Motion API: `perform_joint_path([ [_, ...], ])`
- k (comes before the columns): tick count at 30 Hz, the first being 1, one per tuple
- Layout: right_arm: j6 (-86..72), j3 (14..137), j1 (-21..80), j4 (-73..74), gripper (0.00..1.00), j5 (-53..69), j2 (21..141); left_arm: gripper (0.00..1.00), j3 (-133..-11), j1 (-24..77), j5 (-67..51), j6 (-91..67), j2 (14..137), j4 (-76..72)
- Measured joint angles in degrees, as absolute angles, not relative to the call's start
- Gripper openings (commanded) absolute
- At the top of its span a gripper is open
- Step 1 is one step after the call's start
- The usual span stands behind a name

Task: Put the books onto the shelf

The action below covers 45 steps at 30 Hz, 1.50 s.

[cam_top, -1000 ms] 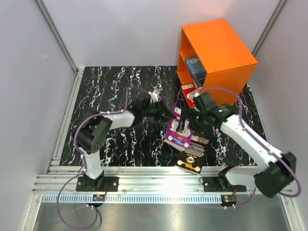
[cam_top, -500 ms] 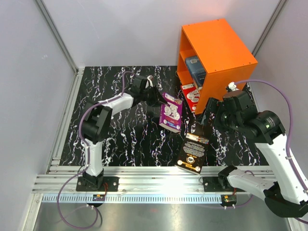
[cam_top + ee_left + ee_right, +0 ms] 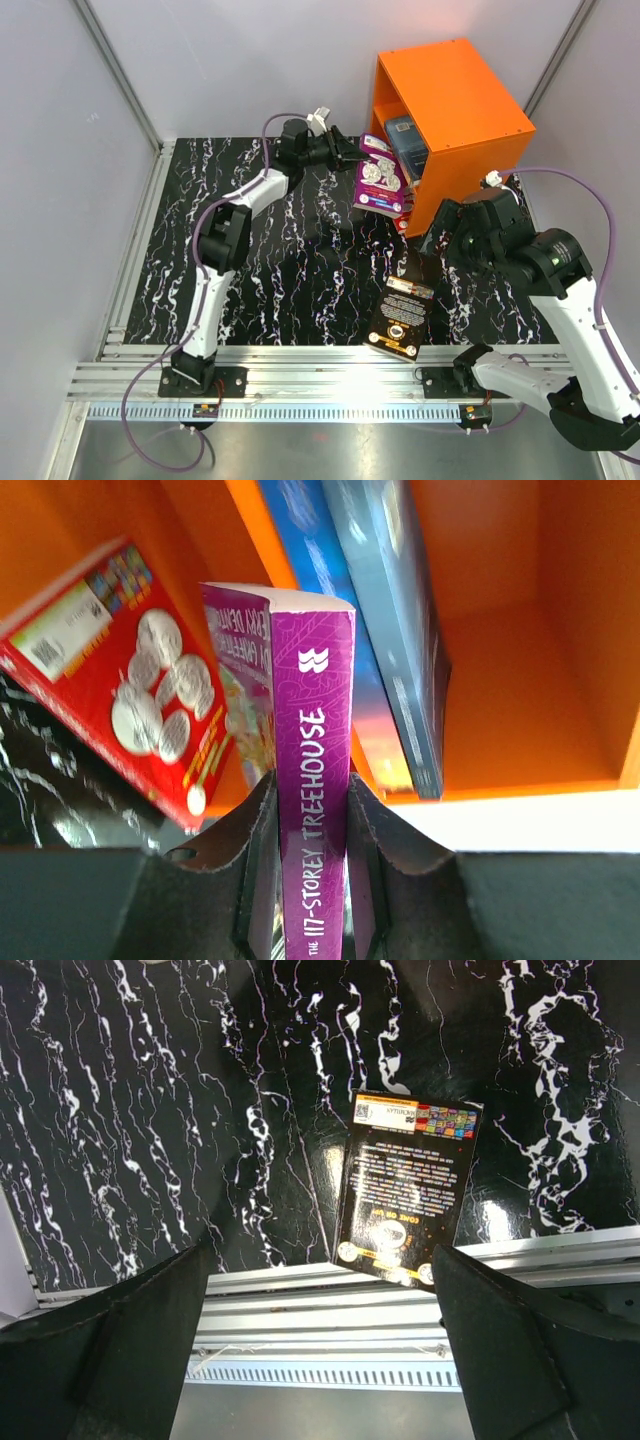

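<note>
My left gripper moves down and to its right in the top view next, into the free room in the shelf's lower section, and releases there.
My left gripper (image 3: 345, 155) (image 3: 310, 780) is shut on the spine of the purple-backed book (image 3: 378, 185) (image 3: 315, 710). It holds the book roughly flat in the air, right at the open front of the orange shelf (image 3: 450, 100) (image 3: 520, 680). A grey-blue book (image 3: 405, 140) (image 3: 400, 630) lies flat in the upper compartment. A red-and-white book (image 3: 120, 680) leans in the lower one, mostly hidden behind the held book in the top view. A black book with a gold emblem (image 3: 402, 305) (image 3: 405, 1190) lies flat, overhanging the table's front edge. My right gripper (image 3: 438, 235) (image 3: 320, 1260) hangs open above it, holding nothing.
The black marbled table (image 3: 250, 260) ends at an aluminium rail (image 3: 330, 385) (image 3: 320, 1310) at the front. Grey walls close in the left, back and right. A purple cable (image 3: 560, 180) loops off the right arm.
My left arm has lifted the purple-backed book from mid-table and carried it back and right to the shelf front. The right arm pulled away from it and rose, then stayed still.
</note>
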<state>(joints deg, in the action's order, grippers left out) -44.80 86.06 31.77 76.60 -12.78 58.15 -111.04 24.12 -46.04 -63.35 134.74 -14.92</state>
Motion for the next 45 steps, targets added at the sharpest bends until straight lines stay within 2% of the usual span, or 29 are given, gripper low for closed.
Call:
perform_joint_path([
  [8, -46.0, 86.5, 31.8, 76.6, 1.00, -13.1, 59.2, 0.00, -116.0, 24.9, -39.5, -77.5, 149.3, -29.0],
  [12, -46.2, 86.6, 31.8, 76.6, 1.00, -13.1, 60.2, 0.00, -117.3, 27.9, -33.2, -81.6, 154.8, -28.9],
  [19, -46.4, 86.6, 31.8, 76.6, 1.00, -13.1, 60.4, 0.00, -116.4, 32.2, -22.9, -85.0, 155.4, -29.5],
  [26, -46.4, 86.6, 31.8, 76.6, 1.00, -13.0, 60.4, 0.00, -118.4, 33.8, -19.6, -82.6, 154.7, -24.9],
  [31, -46.4, 86.5, 31.8, 76.6, 1.00, -13.0, 60.4, 0.01, -114.6, 34.1, -18.3, -78.8, 150.9, -21.8],
  [33, -46.4, 86.5, 31.8, 76.6, 1.00, -13.0, 60.2, 0.20, -114.6, 34.1, -18.4, -76.8, 149.9, -20.5],
  [34, -46.4, 86.4, 31.8, 76.6, 1.00, -13.0, 60.1, 0.33, -114.6, 34.1, -18.4, -75.9, 149.4, -19.9],
  [35, -46.4, 86.3, 31.8, 76.6, 1.00, -13.0, 60.1, 0.52, -114.6, 34.1, -18.4, -74.8, 148.9, -19.1],
  [38, -46.4, 86.1, 31.8, 76.6, 1.00, -13.0, 59.9, 0.74, -115.1, 34.3, -18.9, -70.8, 147.5, -15.7],
  [40, -46.4, 86.0, 31.8, 76.6, 1.00, -12.9, 59.8, 0.83, -116.5, 34.6, -18.8, -68.3, 147.3, -12.5],
  [41, -46.4, 85.9, 31.8, 76.6, 1.00, -12.9, 59.7, 0.99, -117.3, 34.7, -18.8, -66.6, 147.3, -10.6],
  [45, -46.4, 85.6, 31.8, 76.6, 1.00, -12.9, 59.2, 0.99, -118.5, 35.7, -18.9, -61.8, 146.7, -4.4],
])
